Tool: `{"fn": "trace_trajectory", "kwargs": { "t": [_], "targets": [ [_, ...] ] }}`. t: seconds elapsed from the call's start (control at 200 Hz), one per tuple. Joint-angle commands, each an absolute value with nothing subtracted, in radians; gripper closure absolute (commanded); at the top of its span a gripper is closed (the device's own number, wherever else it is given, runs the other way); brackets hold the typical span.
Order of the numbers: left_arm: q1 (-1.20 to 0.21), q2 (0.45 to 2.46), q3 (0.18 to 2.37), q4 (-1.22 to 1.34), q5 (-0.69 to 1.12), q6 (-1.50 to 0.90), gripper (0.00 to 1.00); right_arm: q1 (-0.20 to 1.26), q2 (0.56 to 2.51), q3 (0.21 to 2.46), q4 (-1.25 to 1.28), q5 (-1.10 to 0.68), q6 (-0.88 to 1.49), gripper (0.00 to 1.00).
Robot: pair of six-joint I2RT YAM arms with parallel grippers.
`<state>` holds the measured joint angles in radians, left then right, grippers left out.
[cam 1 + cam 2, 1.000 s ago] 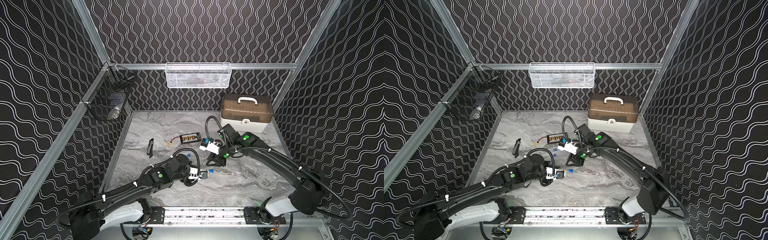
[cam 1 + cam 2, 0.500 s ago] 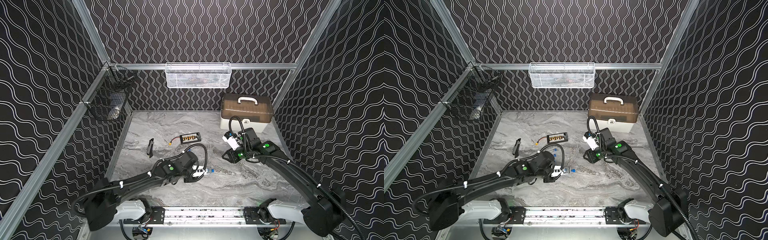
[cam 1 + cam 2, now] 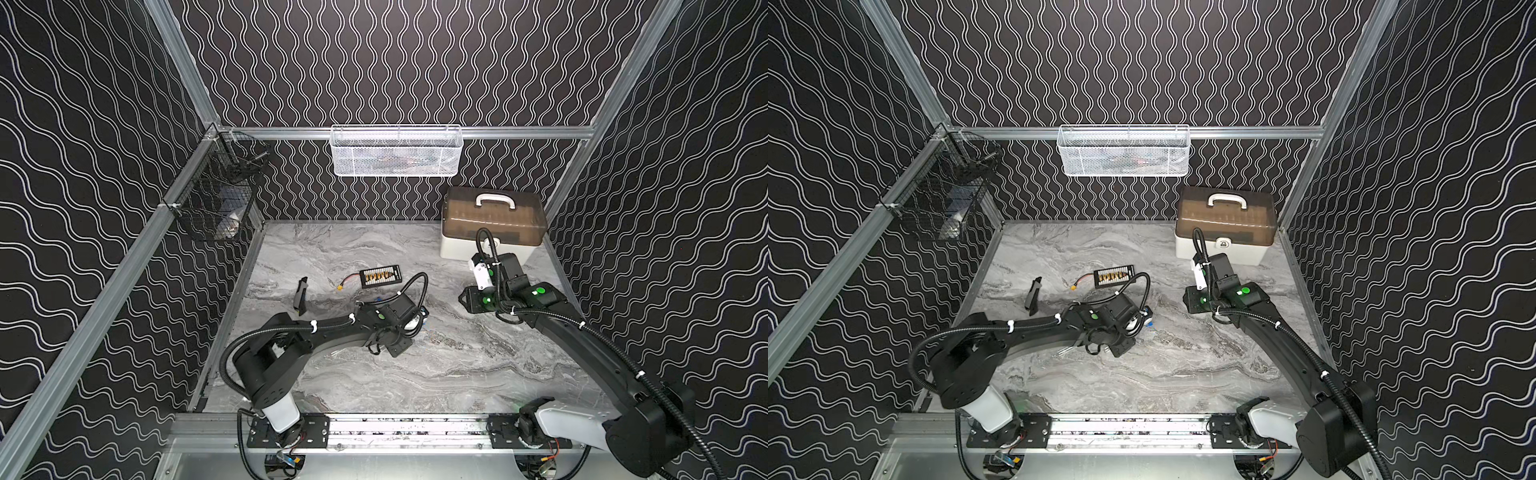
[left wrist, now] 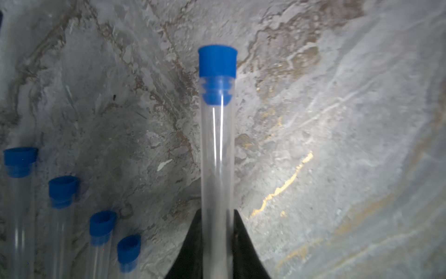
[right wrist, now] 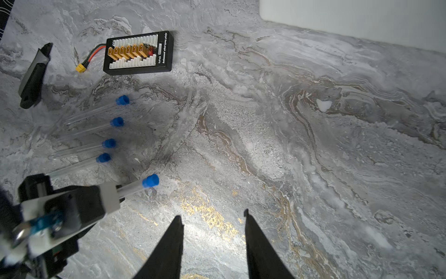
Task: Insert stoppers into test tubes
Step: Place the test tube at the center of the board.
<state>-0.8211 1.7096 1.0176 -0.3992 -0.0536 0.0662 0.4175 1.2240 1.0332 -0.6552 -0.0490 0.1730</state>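
Note:
My left gripper moves down next to release the clear test tube [image 4: 217, 157] on the bare tabletop beside the other stoppered tubes. The blue stopper already fills the clear test tube's opening.
My left gripper [image 4: 217, 217] is shut on a clear test tube [image 4: 217, 157], which sticks out ahead of the fingers. A blue stopper [image 4: 217, 61] sits in that tube's mouth, its ribbed stem inside the glass. The right wrist view shows the same tube [image 5: 131, 187] and stopper [image 5: 150, 180] held just above the table. Beside it lie several more test tubes [image 5: 91, 113] side by side, each with a blue stopper [image 5: 122, 100] in its end. My right gripper [image 5: 212, 215] [image 3: 465, 297] is open and empty, well to the right of them. In both top views it hangs near the white box [image 3: 1187, 297].
A black board with gold connectors [image 5: 138, 53] and its yellow plug [image 5: 80, 68] lie behind the tubes. A black and grey tool [image 5: 33, 77] lies to their left. A brown-lidded box [image 3: 492, 224] stands at the back right. A white basket [image 3: 395, 153] and a black wire basket [image 3: 216, 199] hang on the walls.
My right gripper has pulled away to the right from the end of the held tube. The left arm has shifted a little to the right and back, with the tube still in its grip.

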Motion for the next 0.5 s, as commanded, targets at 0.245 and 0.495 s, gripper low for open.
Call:
{"fn": "trace_trajectory", "kwargs": {
  "t": [0.245,0.495],
  "targets": [
    [-0.807,1.865,1.098,-0.395,-0.094,0.003,0.88,0.413,1.176,1.015,-0.641,0.0,0.208,0.58],
    [-0.807,1.864,1.097,-0.402,-0.131,0.016,0.61,0.414,1.161,1.015,-0.655,0.027,0.204,0.56]
  ]
}}
